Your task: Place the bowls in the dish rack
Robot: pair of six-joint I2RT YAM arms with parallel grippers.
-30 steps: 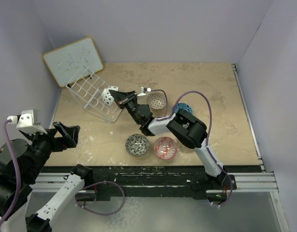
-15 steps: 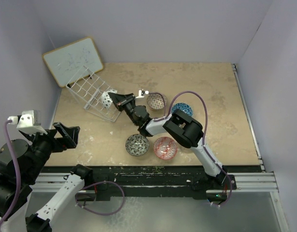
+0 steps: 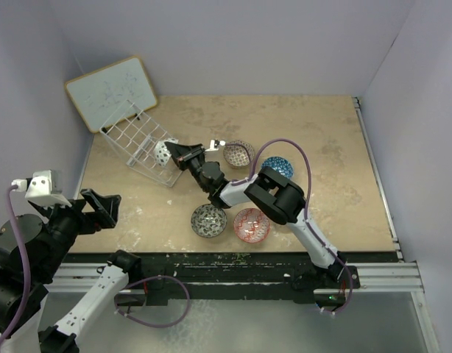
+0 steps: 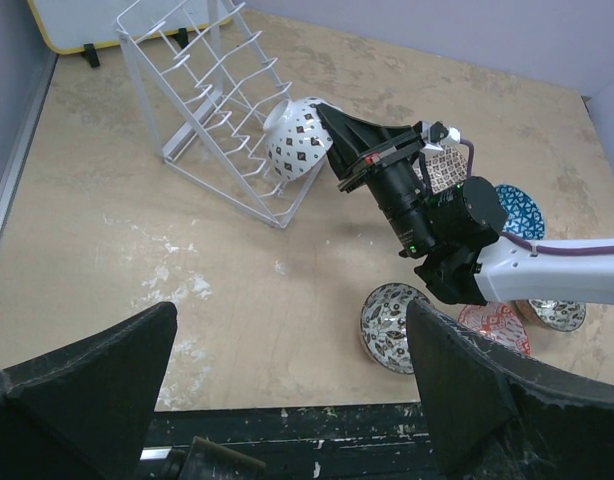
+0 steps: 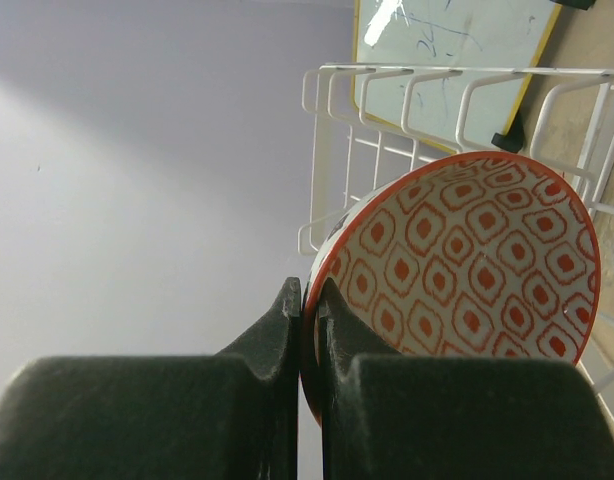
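I need to ease my right gripper outward next, set the tilted bowl between the dish rack's lower wires and let go of the bowl's rim, because those wires are just beyond my right gripper's fingers.
My right gripper [image 3: 174, 151] is shut on the rim of a bowl [image 3: 163, 152] that is white with black diamonds outside and red-orange diamonds inside [image 5: 467, 260]. It holds the bowl tilted against the lower right edge of the white wire dish rack [image 3: 136, 140]. The left wrist view shows this bowl [image 4: 297, 140] touching the rack's wires [image 4: 202, 90]. A grey floral bowl [image 3: 209, 220], a red-pink bowl [image 3: 252, 224], a blue bowl [image 3: 277, 167] and a grey patterned bowl [image 3: 238, 154] sit on the table. My left gripper [image 3: 101, 206] is open and empty at the near left.
A whiteboard with a wooden frame [image 3: 112, 92] leans at the back left behind the rack. The right arm [image 3: 274, 195] stretches over the bowls; another bowl's edge [image 4: 557, 315] shows under it. Walls close in left, back and right.
My right gripper has carried the bowl a little left and down, up against the rack's lower right edge. The left arm has barely moved.
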